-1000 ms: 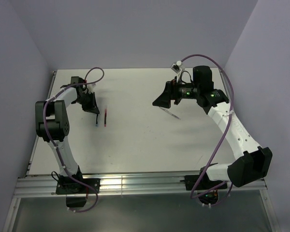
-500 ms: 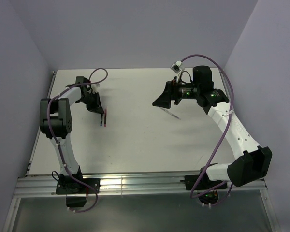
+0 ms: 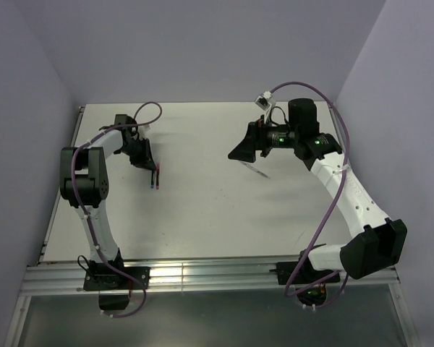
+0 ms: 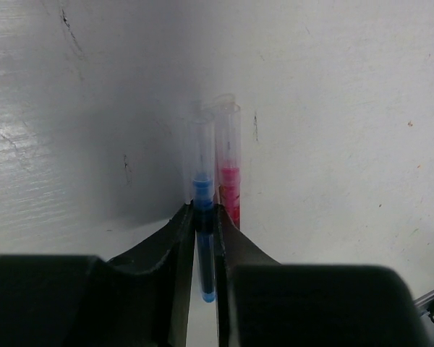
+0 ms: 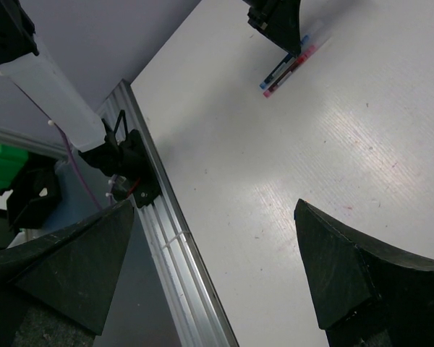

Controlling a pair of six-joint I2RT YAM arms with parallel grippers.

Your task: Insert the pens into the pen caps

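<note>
I need to tilt my right gripper next so it points down, and lower it onto the pale pen's near end (image 3: 263, 174), because the pale pen lies flat on the table below my open, empty fingers.
The blue pen (image 4: 203, 217) lies on the white table (image 3: 202, 210), close beside the red pen (image 4: 229, 189) and parallel to it. Clear plastic runs on beyond the coloured part of both; I cannot tell cap from barrel. My left gripper (image 4: 204, 210) is low over the table, its jaws barely parted round the blue pen, with a thin gap on the left side. From above, the left gripper (image 3: 153, 176) sits over the blue pen (image 3: 152, 183) and the red pen (image 3: 159, 181). A pale pen (image 3: 257, 171) lies under my right gripper (image 3: 239, 152), which hangs wide open and empty above the table. No loose pen caps show.
An aluminium rail (image 3: 217, 273) runs along the near edge of the table, with both arm bases on it. Purple walls close in the back and both sides. In the right wrist view, the rail (image 5: 166, 231) and the left arm's base (image 5: 126, 163) show beyond the right gripper (image 5: 214, 210).
The left gripper carried the blue pen to the right until it lay beside the red pen, then stopped. Its jaws have eased slightly apart. The right arm has not moved.
</note>
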